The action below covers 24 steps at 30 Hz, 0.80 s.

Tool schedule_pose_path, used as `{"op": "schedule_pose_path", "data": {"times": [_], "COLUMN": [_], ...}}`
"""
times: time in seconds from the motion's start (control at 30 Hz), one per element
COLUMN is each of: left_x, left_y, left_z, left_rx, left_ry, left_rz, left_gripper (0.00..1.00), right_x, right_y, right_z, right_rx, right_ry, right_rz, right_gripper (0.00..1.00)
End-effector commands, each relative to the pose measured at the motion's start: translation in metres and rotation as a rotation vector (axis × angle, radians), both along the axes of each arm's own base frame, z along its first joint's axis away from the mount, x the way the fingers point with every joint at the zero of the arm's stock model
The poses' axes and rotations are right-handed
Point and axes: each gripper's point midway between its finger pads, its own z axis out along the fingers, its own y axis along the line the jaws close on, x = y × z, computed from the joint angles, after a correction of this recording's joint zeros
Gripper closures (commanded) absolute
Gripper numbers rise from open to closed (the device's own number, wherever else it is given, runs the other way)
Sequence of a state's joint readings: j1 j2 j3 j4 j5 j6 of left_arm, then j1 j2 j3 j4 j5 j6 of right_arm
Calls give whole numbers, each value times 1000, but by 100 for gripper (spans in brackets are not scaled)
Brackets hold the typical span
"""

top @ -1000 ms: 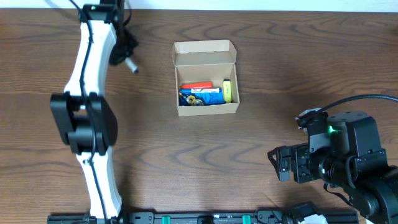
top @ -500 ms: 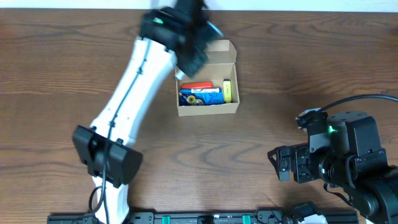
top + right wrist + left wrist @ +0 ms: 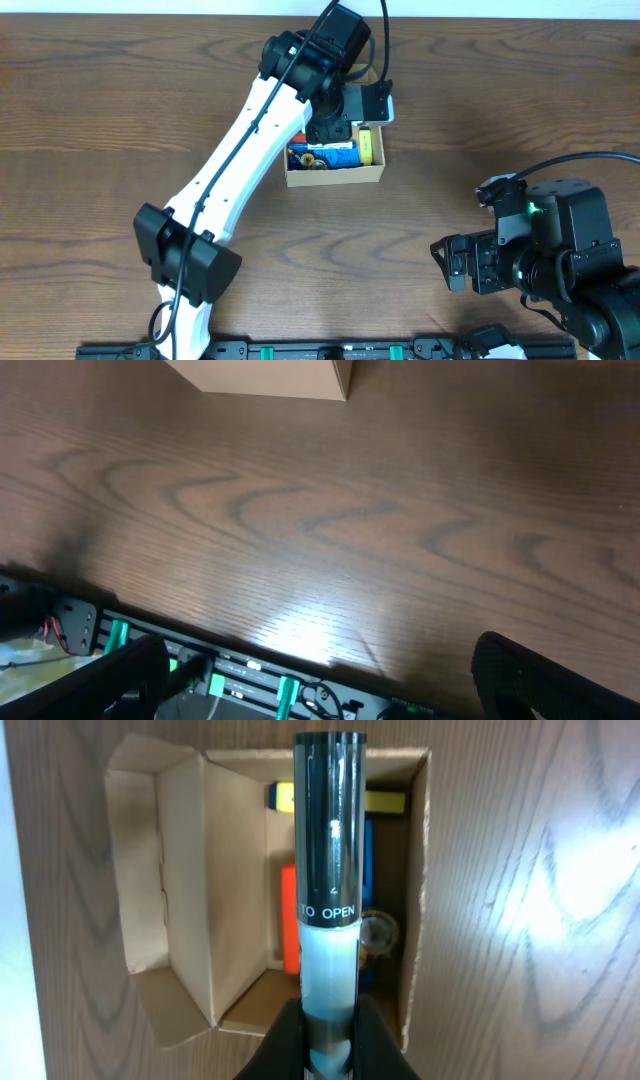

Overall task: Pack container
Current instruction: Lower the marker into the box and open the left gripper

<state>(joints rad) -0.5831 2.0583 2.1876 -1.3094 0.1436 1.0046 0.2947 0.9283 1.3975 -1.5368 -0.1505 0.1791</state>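
The marker [image 3: 330, 840] already lies along the box's length, so my left gripper will next lower toward the blue items below it inside the box and release it.
The container [image 3: 335, 176] is a small tan cardboard box, lid flap open, at the back centre of the table. It holds a yellow item [image 3: 366, 146], blue items [image 3: 330, 154] and, in the left wrist view, an orange item [image 3: 290, 920]. My left gripper [image 3: 342, 112] hovers right over the open box [image 3: 185, 870]. It is shut [image 3: 330, 1020] on a marker [image 3: 330, 840] with a black cap and a white body, which lies along the box's length above the contents. My right gripper [image 3: 447, 262] is open and empty at the front right [image 3: 320, 680].
The left arm [image 3: 240, 160] stretches diagonally from the front left to the box. The right wrist view shows a corner of the box [image 3: 300, 378] far off, bare wood table and the base rail [image 3: 230, 680] at the front edge.
The left arm has swung from the table's back left to right over the box, carrying the marker. The right arm has not moved.
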Motion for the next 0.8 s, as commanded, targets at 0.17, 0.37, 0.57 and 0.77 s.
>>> {"op": "schedule_pose_path", "data": {"times": [0.17, 0.37, 0.57, 0.77], "left_x": [16, 22, 28, 31], "left_y": [9, 11, 14, 19], "left_z": [-72, -104, -113, -114], "left_rx": [94, 119, 117, 114], "left_ry": [129, 181, 189, 195], "left_rz": [-25, -12, 0, 35], "left_gripper": [95, 95, 94, 57], "right_x": [0, 0, 0, 0], "right_y": [0, 0, 0, 0], "right_z": [0, 0, 0, 0], "right_rx": [10, 10, 10, 10], "right_ry": [7, 7, 7, 7], "right_rz": [-13, -13, -13, -13], "right_gripper": [1, 1, 1, 1]}}
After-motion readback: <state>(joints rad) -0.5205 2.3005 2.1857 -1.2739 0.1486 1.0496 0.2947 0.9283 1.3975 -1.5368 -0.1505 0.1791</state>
